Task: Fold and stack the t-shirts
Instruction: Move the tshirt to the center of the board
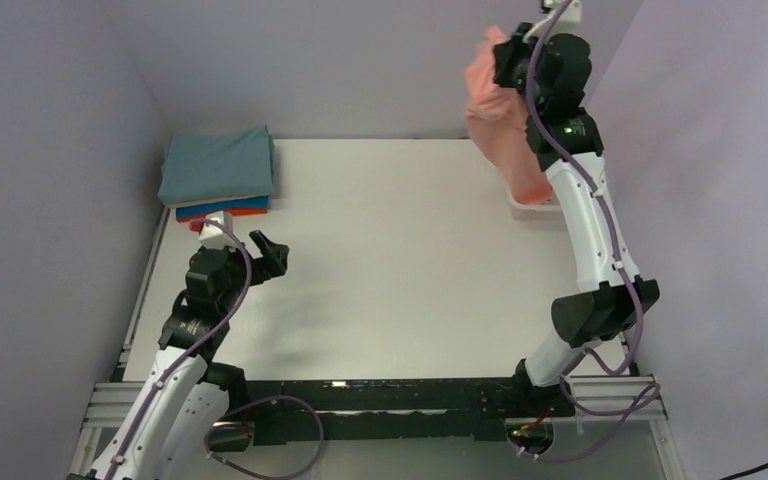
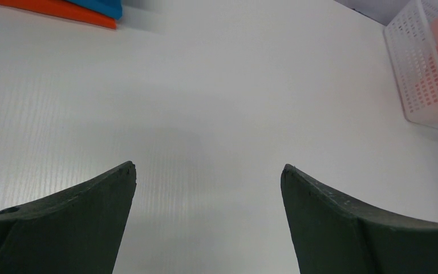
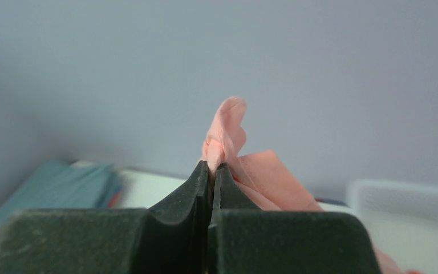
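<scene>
My right gripper holds the t-shirt and will next swing away from the basket (image 1: 535, 205), then back and down, to lay the t-shirt on the empty table between the basket and the stack.
My right gripper (image 1: 507, 55) is raised high at the back right, shut on a fold of the salmon-pink t-shirt (image 1: 495, 110), which hangs down from it over the white mesh basket (image 1: 535, 205). In the right wrist view the pink cloth (image 3: 228, 128) sticks up between the closed fingertips. A stack of folded t-shirts sits at the back left: teal (image 1: 217, 165) on top, then cream, blue and orange-red layers (image 1: 222, 212). My left gripper (image 1: 272, 253) is open and empty over the bare table, in front of that stack; its wrist view shows the orange-red edge (image 2: 57, 10).
The white table (image 1: 390, 260) lies between the stack and the basket. The basket also shows in the left wrist view (image 2: 425, 68) at the far right. Purple walls close in the left, back and right sides.
</scene>
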Tool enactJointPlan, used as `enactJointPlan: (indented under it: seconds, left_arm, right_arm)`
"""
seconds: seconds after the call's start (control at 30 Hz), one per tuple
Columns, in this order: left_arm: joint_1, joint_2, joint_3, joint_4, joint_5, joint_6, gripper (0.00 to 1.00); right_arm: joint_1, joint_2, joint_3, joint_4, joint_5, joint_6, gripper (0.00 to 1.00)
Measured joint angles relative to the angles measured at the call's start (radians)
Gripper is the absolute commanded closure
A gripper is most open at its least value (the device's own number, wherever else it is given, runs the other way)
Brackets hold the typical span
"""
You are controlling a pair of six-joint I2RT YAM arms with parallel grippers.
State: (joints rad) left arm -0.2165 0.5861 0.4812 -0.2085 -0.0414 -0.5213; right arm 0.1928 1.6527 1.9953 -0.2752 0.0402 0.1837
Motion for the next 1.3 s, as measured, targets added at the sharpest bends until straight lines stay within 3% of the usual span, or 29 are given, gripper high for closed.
enactJointPlan:
  seconds: [0.17, 0.4, 0.5, 0.6, 0.67, 0.77, 0.83, 0.9, 1.03, 1.17, 1.3]
  left_arm:
    - [0.0, -0.002, 0.0, -0.004, -0.001, -0.019, 0.01]
    - [0.0, -0.008, 0.013, -0.063, -0.035, -0.042, 0.01]
    - [0.0, -0.017, 0.022, -0.1, -0.071, -0.071, 0.01]
    - [0.0, -0.022, 0.024, -0.125, -0.104, -0.104, 0.01]
    - [0.0, -0.021, 0.024, -0.146, -0.12, -0.129, 0.01]
    - [0.0, -0.011, 0.024, -0.179, -0.134, -0.155, 0.01]
    - [0.0, 0.011, 0.024, -0.191, -0.14, -0.169, 0.01]
    - [0.0, 0.042, 0.024, -0.201, -0.139, -0.177, 0.01]
    - [0.0, 0.122, 0.024, -0.195, -0.106, -0.18, 0.01]
    - [0.0, 0.234, 0.022, -0.173, -0.032, -0.18, 0.01]
    - [0.0, 0.319, 0.013, -0.162, 0.034, -0.175, 0.12]
  right_arm:
    - [0.198, -0.002, 0.099, -0.024, -0.187, -0.016, 1.0]
    - [0.253, -0.008, 0.164, 0.036, -0.418, 0.045, 1.0]
    - [0.255, -0.072, 0.023, 0.084, -0.432, 0.05, 1.0]
    - [0.255, -0.195, -0.257, 0.125, -0.377, 0.044, 0.99]
    - [0.251, -0.291, -0.49, 0.147, -0.316, 0.04, 0.8]
    - [0.235, -0.399, -0.814, 0.163, -0.195, 0.053, 0.3]
    - [0.208, -0.427, -0.998, 0.146, -0.085, 0.074, 0.13]
    - [0.176, -0.411, -1.095, 0.093, 0.018, 0.09, 0.01]
    - [0.142, -0.363, -1.133, -0.01, 0.197, 0.1, 0.0]
    - [0.143, -0.363, -1.133, -0.021, 0.264, 0.101, 0.0]
    - [0.144, -0.384, -1.158, 0.016, 0.256, 0.1, 0.0]
